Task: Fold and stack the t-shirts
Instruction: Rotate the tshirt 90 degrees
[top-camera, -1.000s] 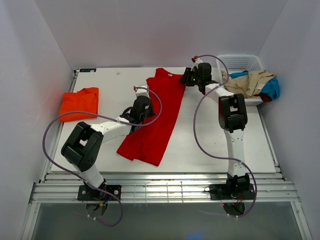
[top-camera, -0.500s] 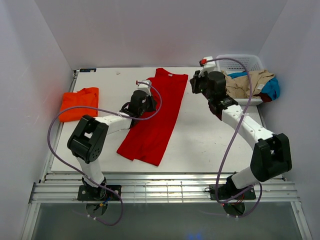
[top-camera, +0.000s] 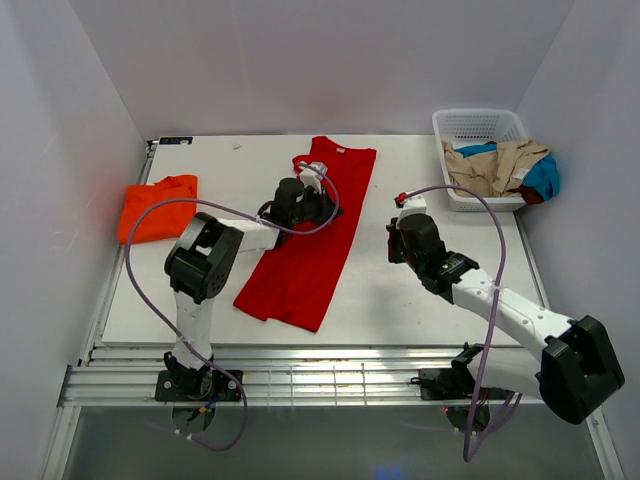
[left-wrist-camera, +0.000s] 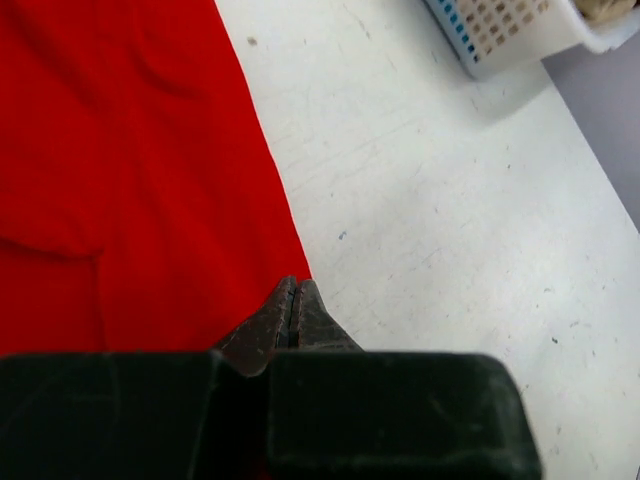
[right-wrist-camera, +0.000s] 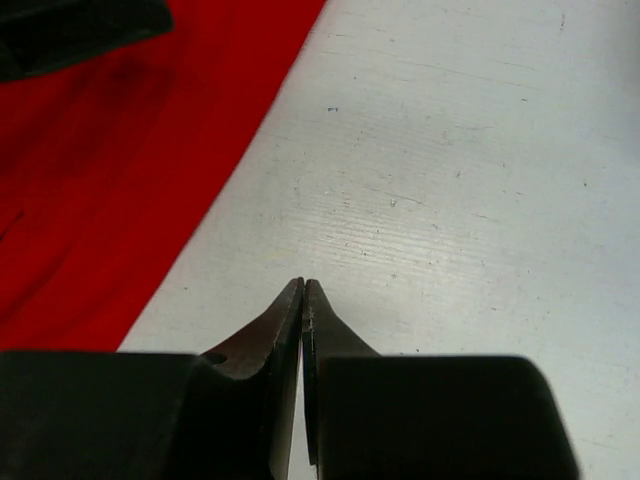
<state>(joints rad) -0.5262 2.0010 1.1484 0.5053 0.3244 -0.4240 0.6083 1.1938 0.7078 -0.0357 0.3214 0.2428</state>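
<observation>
My left gripper draws the red t-shirt's cloth toward the t-shirt's collar end (top-camera: 346, 154), outward of the gripper, next and releases it, since the t-shirt lies slanted.
A large red t-shirt (top-camera: 310, 250) lies as a long narrow strip down the middle of the table, collar at the far end. The orange t-shirt (top-camera: 158, 208) sits folded at the far left. My left gripper (top-camera: 322, 197) is shut, low over the red shirt's right edge (left-wrist-camera: 130, 170), its tips (left-wrist-camera: 293, 287) together with no cloth showing between them. My right gripper (top-camera: 393, 240) is shut too, empty, hanging over bare table just right of the red shirt (right-wrist-camera: 110, 170); its tips (right-wrist-camera: 303, 285) point toward the shirt's edge.
A white lattice basket (top-camera: 480, 122) stands at the far right corner, holding beige cloth (top-camera: 500, 165) and blue cloth (top-camera: 545, 178) that spill over its right side. Its corner shows in the left wrist view (left-wrist-camera: 500, 40). White walls close in the table (top-camera: 420, 310).
The right arm swung back from the shirt's collar near the basket to mid-table while its jaws shut. The left gripper slid rightward across the red shirt to its right edge.
</observation>
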